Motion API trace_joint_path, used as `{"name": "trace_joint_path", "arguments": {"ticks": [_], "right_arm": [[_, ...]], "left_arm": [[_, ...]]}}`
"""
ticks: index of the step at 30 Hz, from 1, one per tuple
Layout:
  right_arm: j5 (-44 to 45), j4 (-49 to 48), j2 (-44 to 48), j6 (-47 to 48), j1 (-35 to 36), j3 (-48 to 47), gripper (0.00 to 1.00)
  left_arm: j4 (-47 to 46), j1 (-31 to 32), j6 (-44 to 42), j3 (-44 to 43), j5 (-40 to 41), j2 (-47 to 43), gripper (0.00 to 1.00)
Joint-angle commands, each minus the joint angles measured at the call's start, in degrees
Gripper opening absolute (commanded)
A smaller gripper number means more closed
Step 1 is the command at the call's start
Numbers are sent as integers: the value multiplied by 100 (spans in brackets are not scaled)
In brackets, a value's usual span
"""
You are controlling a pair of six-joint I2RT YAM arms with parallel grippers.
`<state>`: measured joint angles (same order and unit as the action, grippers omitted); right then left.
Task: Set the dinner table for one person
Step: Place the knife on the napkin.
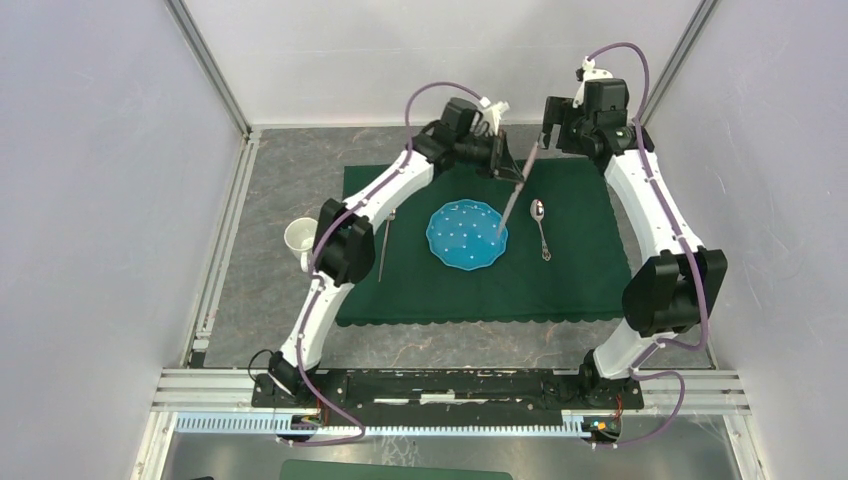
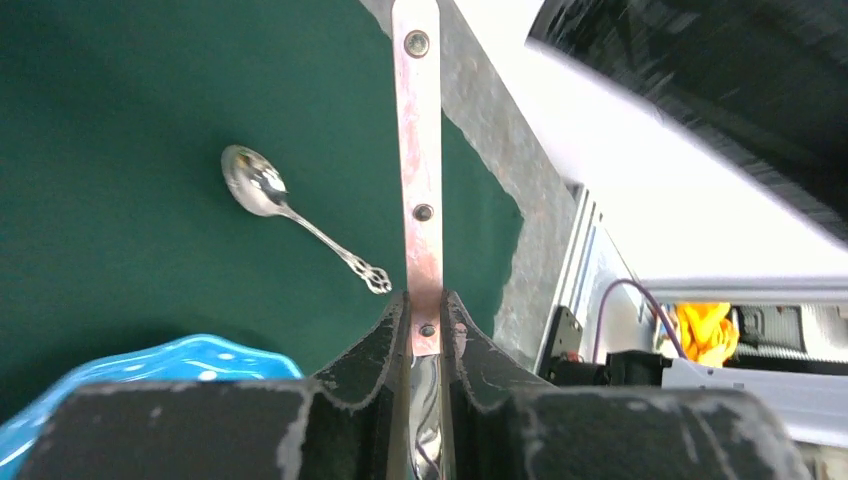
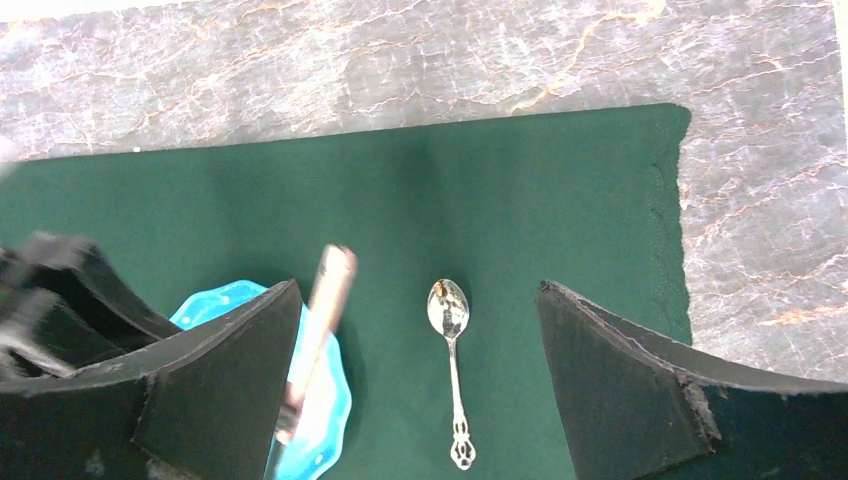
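I will move my left gripper back past the plate (image 1: 465,235) next, then down to release the knife on the green cloth's empty near part.
My left gripper (image 1: 510,170) (image 2: 425,300) is shut on a knife (image 1: 515,195) (image 2: 420,150) with a copper-pink riveted handle. It holds the knife tilted in the air over the right rim of the blue scalloped plate (image 1: 465,235) (image 2: 150,370) (image 3: 320,420). The knife also shows blurred in the right wrist view (image 3: 328,290). A silver spoon (image 1: 541,228) (image 2: 262,190) (image 3: 452,370) lies right of the plate on the green cloth (image 1: 580,260). My right gripper (image 1: 552,130) (image 3: 415,290) is open and empty above the spoon. The dinner table (image 1: 290,170) (image 3: 400,60) lies under the cloth.
A fork (image 1: 385,245) lies on the cloth left of the plate, partly under my left arm. A white cup (image 1: 300,240) stands on the table off the cloth's left edge. Metal frame rails and white walls close in the table on the sides and back.
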<state>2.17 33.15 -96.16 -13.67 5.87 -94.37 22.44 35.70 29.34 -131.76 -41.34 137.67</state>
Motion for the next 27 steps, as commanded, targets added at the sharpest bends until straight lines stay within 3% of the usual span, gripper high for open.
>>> {"name": "trace_joint_path", "arguments": {"ticks": [1,10,27], "right_arm": [[197,-196,363,-91,-38,96,94],[160,-205,610,-253,-39,408,94],[76,-237,909,-435,-39,916,94]], "left_arm": [[180,281,300,-20,-609,269,2],[819,566,-265,60,-911,751,2],[2194,1303,-1680,-209,-589,810,2]]}}
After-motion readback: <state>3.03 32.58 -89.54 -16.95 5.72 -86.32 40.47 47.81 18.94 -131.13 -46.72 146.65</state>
